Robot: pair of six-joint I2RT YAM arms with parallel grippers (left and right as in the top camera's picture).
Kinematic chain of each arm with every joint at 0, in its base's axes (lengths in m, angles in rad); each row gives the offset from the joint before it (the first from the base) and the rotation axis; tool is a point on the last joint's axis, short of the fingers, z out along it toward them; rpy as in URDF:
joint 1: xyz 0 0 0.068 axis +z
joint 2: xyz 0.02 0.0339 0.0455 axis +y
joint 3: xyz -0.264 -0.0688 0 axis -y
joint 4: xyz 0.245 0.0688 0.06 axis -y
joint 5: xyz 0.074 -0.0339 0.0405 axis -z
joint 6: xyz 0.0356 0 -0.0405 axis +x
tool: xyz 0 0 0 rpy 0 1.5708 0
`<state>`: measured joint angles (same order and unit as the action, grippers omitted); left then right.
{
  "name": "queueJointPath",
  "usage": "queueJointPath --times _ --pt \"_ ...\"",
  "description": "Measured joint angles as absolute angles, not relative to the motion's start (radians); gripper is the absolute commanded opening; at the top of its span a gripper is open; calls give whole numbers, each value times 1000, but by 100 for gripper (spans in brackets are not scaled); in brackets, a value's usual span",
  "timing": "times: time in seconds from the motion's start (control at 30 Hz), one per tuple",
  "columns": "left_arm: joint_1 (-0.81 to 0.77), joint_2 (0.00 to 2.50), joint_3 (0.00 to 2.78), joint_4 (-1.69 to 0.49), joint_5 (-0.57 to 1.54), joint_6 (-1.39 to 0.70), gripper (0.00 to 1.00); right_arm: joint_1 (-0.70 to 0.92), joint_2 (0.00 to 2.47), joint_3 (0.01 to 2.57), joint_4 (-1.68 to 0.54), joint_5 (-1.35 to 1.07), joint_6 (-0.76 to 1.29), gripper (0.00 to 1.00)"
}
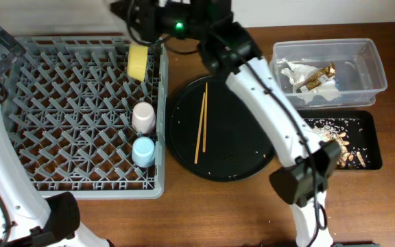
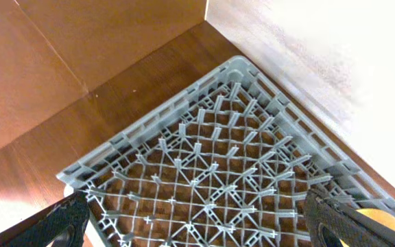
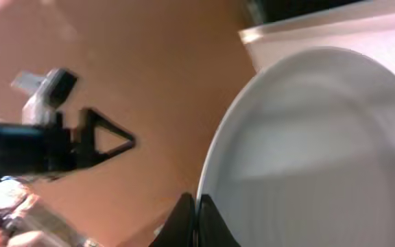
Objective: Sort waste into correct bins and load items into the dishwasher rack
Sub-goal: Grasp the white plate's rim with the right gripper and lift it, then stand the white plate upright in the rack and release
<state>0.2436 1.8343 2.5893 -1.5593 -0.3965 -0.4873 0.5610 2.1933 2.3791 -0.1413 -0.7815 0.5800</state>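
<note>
My right gripper will next lower the plate on edge into the rack slots beside the yellow bowl and let go of the plate's rim there, since those pegs are still empty.
My right gripper is shut on the rim of the pale grey-white plate, held on edge. In the overhead view this wrist is at the far right corner of the grey dishwasher rack; the plate is hidden there. The rack holds the yellow bowl, pink cup and blue cup. My left gripper is open and empty above the rack, with the bowl's edge beside it. The chopsticks lie on the round black tray.
The clear tub at the back right holds white napkins and the brown-gold wrapper. The shallow black tray in front of it holds rice and brownish bits. My right arm stretches across the round tray.
</note>
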Motion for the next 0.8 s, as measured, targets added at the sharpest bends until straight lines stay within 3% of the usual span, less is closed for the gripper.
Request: queueJointPath --times 0.23,0.4,0.63,0.8 --pt "244 1834 2589 -1560 -392 -499 99 572 2378 2368 4 -784 1032 4" --pt "244 1834 2589 -1559 -392 -499 100 599 2412 2365 113 -562 1232 4" --pt "244 1834 2589 -1559 -392 -500 99 753 2425 2365 -143 -68 1287 4" --pt "244 1834 2589 -1560 -392 -500 99 755 2460 2365 -12 -53 1288 4"
